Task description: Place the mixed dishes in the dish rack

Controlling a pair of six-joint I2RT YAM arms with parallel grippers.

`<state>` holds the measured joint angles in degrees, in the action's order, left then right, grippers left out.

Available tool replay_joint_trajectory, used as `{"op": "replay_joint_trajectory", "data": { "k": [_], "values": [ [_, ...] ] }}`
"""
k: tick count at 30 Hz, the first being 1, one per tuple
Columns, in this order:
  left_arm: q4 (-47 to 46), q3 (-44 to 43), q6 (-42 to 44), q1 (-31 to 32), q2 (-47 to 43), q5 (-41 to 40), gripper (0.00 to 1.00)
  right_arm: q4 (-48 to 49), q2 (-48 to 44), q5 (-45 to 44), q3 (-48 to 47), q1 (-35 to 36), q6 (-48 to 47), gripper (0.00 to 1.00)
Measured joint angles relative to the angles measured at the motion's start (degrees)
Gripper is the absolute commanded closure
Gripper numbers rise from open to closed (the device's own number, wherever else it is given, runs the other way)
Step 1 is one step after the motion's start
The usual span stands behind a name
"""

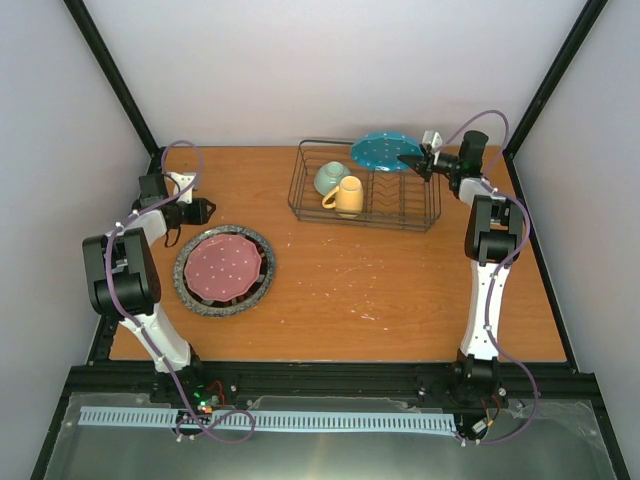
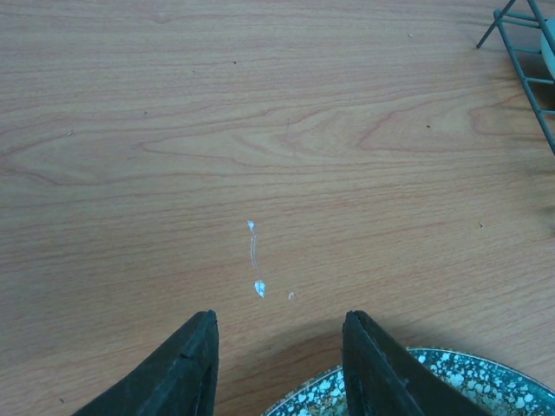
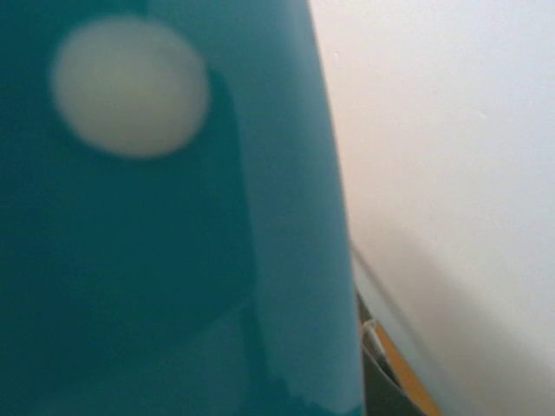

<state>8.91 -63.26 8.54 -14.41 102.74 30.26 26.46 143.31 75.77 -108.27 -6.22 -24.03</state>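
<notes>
The right gripper lowers the teal white-dotted plate onto the empty wires in the rack's back part (image 1: 386, 174) beside the pale green bowl (image 1: 330, 178) next and releases its rim.
The black wire dish rack (image 1: 400, 205) stands at the back of the table. A pale green bowl (image 1: 330, 178) and a yellow mug (image 1: 347, 196) are in its left part. My right gripper (image 1: 420, 161) is shut on the edge of the teal white-dotted plate (image 1: 384, 150), held tilted above the rack's back right corner. That teal plate (image 3: 173, 260) fills the right wrist view and hides the jaws. The pink white-dotted plate (image 1: 225, 264) lies on the grey speckled plate (image 1: 192, 290) at the left, with a dark rim between them. My left gripper (image 1: 204, 210) (image 2: 279, 321) is open and empty, just behind that stack.
In the left wrist view the speckled plate's rim (image 2: 486, 381) shows under the right finger, and a rack corner (image 2: 520, 43) shows at top right. White walls and a black frame close in the table on three sides.
</notes>
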Motion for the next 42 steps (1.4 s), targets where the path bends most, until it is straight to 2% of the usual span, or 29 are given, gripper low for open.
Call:
{"op": "replay_joint_trajectory", "data": {
  "k": [10,15,18,27,30,31,33,38,42],
  "values": [
    [0.0,0.0,0.0,0.0,0.7,0.1,0.6,-17.3,-1.7,-3.8,-0.4,0.2,-15.1,0.97],
    [0.0,0.0,0.0,0.0,0.7,0.0,0.6,-22.5,-2.5,-6.0,-0.7,0.3,-19.2,0.96],
    [0.0,-0.3,0.0,0.0,0.9,0.0,0.6,-25.0,-3.0,-7.3,-0.8,0.4,-20.6,0.9],
    [0.0,-1.0,0.0,0.0,1.2,0.1,0.61,-34.7,-5.0,-12.6,-0.8,0.5,-25.6,0.8],
    [0.0,-1.0,0.0,0.0,1.2,0.1,0.6,-37.8,-5.8,-15.0,-0.8,0.5,-27.3,0.69],
    [0.1,-1.0,0.0,0.0,1.2,0.2,0.61,-38.5,-6.1,-15.7,-0.8,0.5,-27.4,0.68],
    [0.1,-1.0,0.0,0.0,1.2,0.3,0.61,-39.3,-6.7,-17.3,-0.8,0.5,-27.8,0.66],
    [0.1,-1.0,0.0,0.0,1.2,0.4,0.61,-40.0,-10.1,-20.1,-0.8,0.3,-27.9,0.51],
    [0.8,-1.2,0.0,0.0,1.2,0.4,0.6,-39.1,-12.3,-21.0,-0.6,0.3,-27.8,0.47]
  ]
}}
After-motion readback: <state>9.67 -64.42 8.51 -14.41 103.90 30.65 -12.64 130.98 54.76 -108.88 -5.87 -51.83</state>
